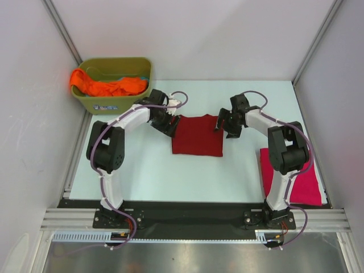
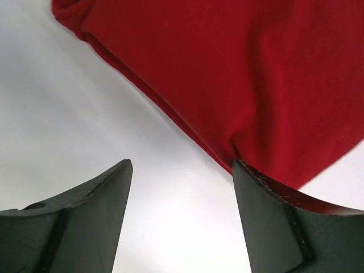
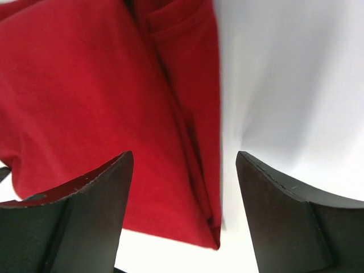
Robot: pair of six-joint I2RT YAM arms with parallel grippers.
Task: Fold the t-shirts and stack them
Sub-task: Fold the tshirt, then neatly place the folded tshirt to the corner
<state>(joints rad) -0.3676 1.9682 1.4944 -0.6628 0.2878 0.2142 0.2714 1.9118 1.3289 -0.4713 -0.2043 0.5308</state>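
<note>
The folded edge (image 1: 221,134) (image 3: 196,170) of the dark red t-shirt lies between my right gripper's open fingers, so next the gripper comes down astride it and closes.
The dark red t-shirt (image 1: 197,135) lies folded into a rectangle mid-table. My left gripper (image 1: 168,125) is open at its left edge; in the left wrist view (image 2: 182,187) one finger (image 2: 267,216) touches the cloth edge (image 2: 239,74) and the other is over bare table. My right gripper (image 1: 223,126) is open at the shirt's right edge; in the right wrist view (image 3: 182,187) the folded edge (image 3: 193,114) lies between the fingers. The magenta-pink t-shirt (image 1: 304,179) lies folded at the right, partly hidden by the right arm. The orange t-shirt (image 1: 105,85) hangs out of the tub.
The olive-green tub (image 1: 116,103) stands at the back left corner of the white table (image 1: 153,176). Grey walls enclose the table on three sides. A black rail (image 1: 187,210) runs along the near edge.
</note>
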